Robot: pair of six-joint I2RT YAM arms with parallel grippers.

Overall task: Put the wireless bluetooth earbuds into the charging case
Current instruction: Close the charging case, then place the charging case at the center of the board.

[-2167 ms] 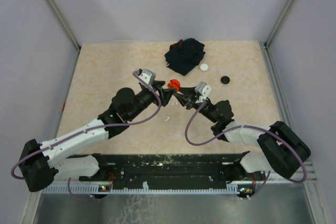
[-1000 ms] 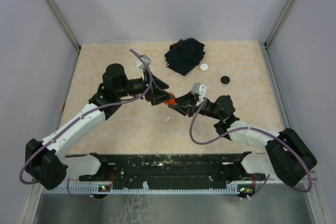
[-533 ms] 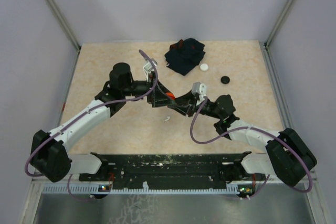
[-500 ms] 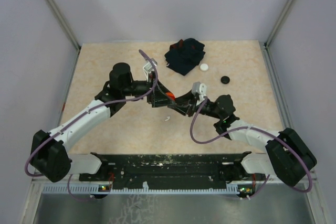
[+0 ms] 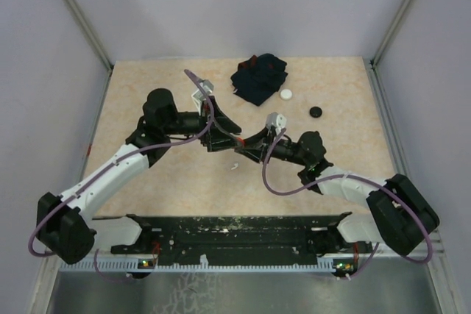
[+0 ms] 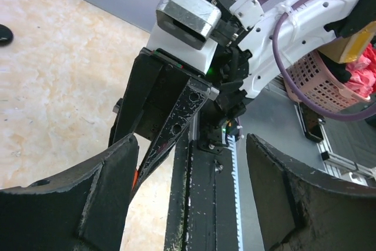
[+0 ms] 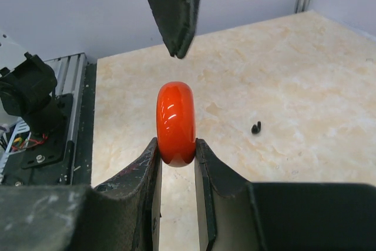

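My right gripper should swing away from the left gripper, tilting and lowering to release the case on the tabletop near the black puck, since the case hangs midair.
My right gripper is shut on an orange-red round charging case, held edge-on above the table. In the top view only a red sliver of the case shows where the two grippers meet. My left gripper is open with nothing between its fingers, and it faces the right gripper closely. One left fingertip hangs just above the case without touching it. A tiny black earbud lies on the table beyond the case. A tiny white earbud lies just in front of the grippers.
A crumpled dark navy cloth lies at the back of the table. A white puck and a black puck sit to its right. The black rail with the arm bases runs along the near edge.
The left arm has pulled back a little to the left and its jaws have widened slightly. The right gripper still holds the case and has edged toward the left gripper.
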